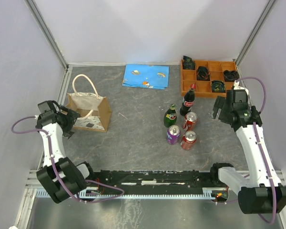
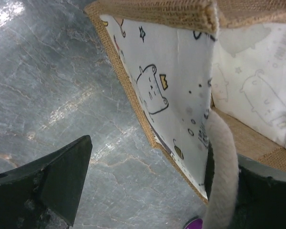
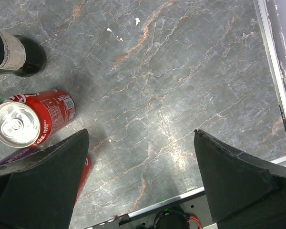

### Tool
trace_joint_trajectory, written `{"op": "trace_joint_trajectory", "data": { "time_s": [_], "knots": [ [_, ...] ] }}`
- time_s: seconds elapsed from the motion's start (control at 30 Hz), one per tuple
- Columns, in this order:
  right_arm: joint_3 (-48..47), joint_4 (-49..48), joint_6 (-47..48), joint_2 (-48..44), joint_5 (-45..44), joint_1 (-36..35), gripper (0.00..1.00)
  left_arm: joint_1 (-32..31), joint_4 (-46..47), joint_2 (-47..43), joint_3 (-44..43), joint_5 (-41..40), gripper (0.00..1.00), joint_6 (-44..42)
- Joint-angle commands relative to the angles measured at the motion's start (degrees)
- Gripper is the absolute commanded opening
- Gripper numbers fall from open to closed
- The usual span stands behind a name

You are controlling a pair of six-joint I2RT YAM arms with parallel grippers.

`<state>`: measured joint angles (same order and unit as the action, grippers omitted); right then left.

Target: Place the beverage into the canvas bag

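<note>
I will keep my left gripper there and close it on the bag's printed side at the rope handle, already between its fingers.
The canvas bag (image 1: 88, 112) stands at the left of the table, one rope handle (image 1: 83, 81) standing up from it. My left gripper (image 1: 69, 119) is open at the bag's left edge. In the left wrist view the bag's printed wall (image 2: 167, 81) runs down between the jaws of the left gripper (image 2: 152, 186), and a rope handle (image 2: 221, 167) hangs in front of the right finger. The beverages stand mid-table: a cola bottle (image 1: 188, 100), a green bottle (image 1: 170, 116), two red cans (image 1: 190, 120) (image 1: 188, 140) and a purple can (image 1: 173, 134). My right gripper (image 1: 224, 107) (image 3: 140, 176) is open over bare table, right of a red can (image 3: 24, 121).
An orange compartment tray (image 1: 218, 93) with dark items sits at the back right. A blue printed sheet (image 1: 146, 76) lies at the back centre. Metal rails (image 1: 64, 90) edge the table, with white walls behind and at the sides.
</note>
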<state>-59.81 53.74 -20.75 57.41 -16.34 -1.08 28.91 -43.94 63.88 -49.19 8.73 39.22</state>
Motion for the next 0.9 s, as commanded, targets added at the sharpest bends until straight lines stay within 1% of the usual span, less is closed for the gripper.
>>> {"op": "trace_joint_trajectory", "data": {
  "time_s": [0.0, 0.03, 0.1, 0.3, 0.33, 0.43, 0.57, 0.67, 0.87],
  "knots": [
    [-2.6, 0.2, -0.4, -2.0, 0.3, -0.3, 0.99, 0.2, 6.6, 0.8, 1.1, 0.1, 0.94, 1.5],
    [-2.5, 0.4, -0.4, -2.5, 0.2, -0.3, 0.99, 0.2, 7.0, 1.1, 1.1, 0.0, 0.91, 1.1],
    [-2.1, 0.7, -0.4, -3.5, 0.0, -0.3, 0.99, 0.2, 7.3, 1.4, 0.5, 0.5, 0.78, 0.1],
    [-1.1, 1.8, 0.2, -6.2, -0.2, -0.3, 0.99, 0.2, 7.5, 3.4, -3.7, 8.0, 0.11, -6.8],
    [-1.2, 2.0, 0.4, -6.6, -0.1, -0.3, 0.99, 0.1, 6.8, 4.6, -5.2, 9.9, 0.04, -8.2],
    [-2.4, 2.5, 0.8, -7.3, 0.0, -0.3, 0.99, -0.7, 3.2, 9.0, -8.9, 15.4, 0.03, -12.9],
    [-5.5, 3.3, 1.6, -6.9, 2.7, -0.3, 0.99, -5.7, -3.4, 14.1, -13.8, 19.1, 0.03, -21.0],
    [-8.4, 4.1, 1.9, -5.9, 4.1, -0.3, 0.99, -11.7, -5.2, 15.6, -15.5, 17.2, 0.03, -24.6],
    [-13.9, 6.5, 2.7, -3.6, 5.7, -0.3, 0.99, -22.1, -5.7, 17.6, -16.1, 14.0, 0.03, -28.4]
  ]
}}
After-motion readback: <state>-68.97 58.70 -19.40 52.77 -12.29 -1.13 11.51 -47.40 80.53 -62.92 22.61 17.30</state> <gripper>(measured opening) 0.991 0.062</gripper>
